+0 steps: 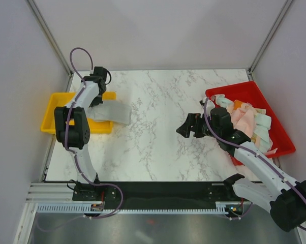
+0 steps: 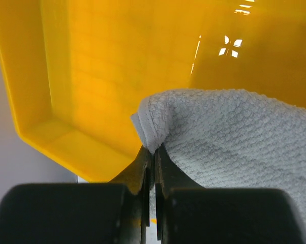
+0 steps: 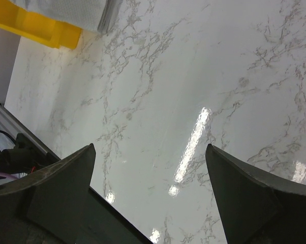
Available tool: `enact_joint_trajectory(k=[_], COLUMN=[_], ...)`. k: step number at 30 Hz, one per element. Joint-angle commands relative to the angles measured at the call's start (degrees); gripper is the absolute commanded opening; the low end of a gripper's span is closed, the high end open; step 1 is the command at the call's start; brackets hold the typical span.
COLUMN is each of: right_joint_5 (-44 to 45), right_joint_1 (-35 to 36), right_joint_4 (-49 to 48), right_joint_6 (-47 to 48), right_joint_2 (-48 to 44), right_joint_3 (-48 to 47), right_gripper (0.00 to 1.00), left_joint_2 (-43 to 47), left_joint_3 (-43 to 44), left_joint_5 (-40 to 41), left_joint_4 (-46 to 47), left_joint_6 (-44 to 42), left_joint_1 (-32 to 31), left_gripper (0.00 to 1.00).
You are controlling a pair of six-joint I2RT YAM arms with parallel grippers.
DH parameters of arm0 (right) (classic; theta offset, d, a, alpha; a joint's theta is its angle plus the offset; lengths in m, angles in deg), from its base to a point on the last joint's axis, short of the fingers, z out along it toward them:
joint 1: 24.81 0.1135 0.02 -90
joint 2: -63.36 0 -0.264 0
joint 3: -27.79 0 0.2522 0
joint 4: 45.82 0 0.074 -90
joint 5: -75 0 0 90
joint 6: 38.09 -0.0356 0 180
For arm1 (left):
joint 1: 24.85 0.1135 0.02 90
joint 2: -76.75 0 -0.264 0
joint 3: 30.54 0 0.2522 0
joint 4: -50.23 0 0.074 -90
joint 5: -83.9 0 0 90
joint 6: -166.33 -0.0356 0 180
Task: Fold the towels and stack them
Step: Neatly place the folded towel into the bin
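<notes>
The grey-white towel is still hanging over the tray's rim, so my left gripper will next move down into the yellow tray and to the left in the top view.
A folded grey-white towel (image 1: pixel 116 113) lies half in the yellow tray (image 1: pixel 55 104) and half over its right rim onto the table. My left gripper (image 1: pixel 98 100) is shut on that towel's edge, and the left wrist view shows the grey-white towel (image 2: pixel 229 137) pinched at my left gripper (image 2: pixel 154 150) above the yellow tray (image 2: pixel 92 66). More towels (image 1: pixel 244 122), pale pink, mint green and orange-printed, sit heaped in a red tray (image 1: pixel 247 91) at the right. My right gripper (image 1: pixel 182 125) hangs open over the marble table, left of the red tray, with nothing in my right gripper (image 3: pixel 150 150).
The marble table (image 1: pixel 158 107) is bounded by white walls on the left, back and right. In the right wrist view the yellow tray (image 3: pixel 31 25) and the grey-white towel (image 3: pixel 84 12) show at the top left. A black rail (image 1: pixel 153 190) runs along the near edge.
</notes>
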Motion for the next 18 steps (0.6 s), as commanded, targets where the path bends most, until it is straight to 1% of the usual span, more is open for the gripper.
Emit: enact_joint_trajectory(k=[1, 3, 8, 9, 13, 18], right_joint_5=[-0.63, -0.37, -0.02, -0.02, 0.07, 1.04], right_joint_1=[-0.25, -0.25, -0.43, -0.34, -0.34, -0.43], right_joint_4=[-2.27, -2.36, -2.27, -2.27, -2.27, -1.83], right_joint_6=[1.64, 2.17, 2.52, 2.52, 2.52, 2.79], right_joint_2=[0.73, 0.9, 1.17, 1.17, 1.17, 1.08], right_joint_3=[0.0, -0.09, -0.53, -0.7, -1.49, -2.2], right_gripper=[0.98, 0.98, 0.98, 0.98, 0.98, 0.98], left_joint_2=[-3.1, -4.86, -7.68, -8.03, -10.13, -11.02], left_joint_3=[1.45, 1.8, 1.63, 1.8, 1.81, 1.28], left_joint_5=[1.25, 0.19, 0.44, 0.18, 0.18, 0.27], left_joint_4=[4.14, 4.23, 4.93, 5.11, 5.89, 5.9], left_joint_6=[-3.46, -3.11, -2.85, -2.24, -1.62, -0.3], left_joint_1=[1.85, 2.56, 4.05, 6.14, 7.04, 8.97], left_gripper=[0.02, 0.02, 0.02, 0.02, 0.02, 0.02])
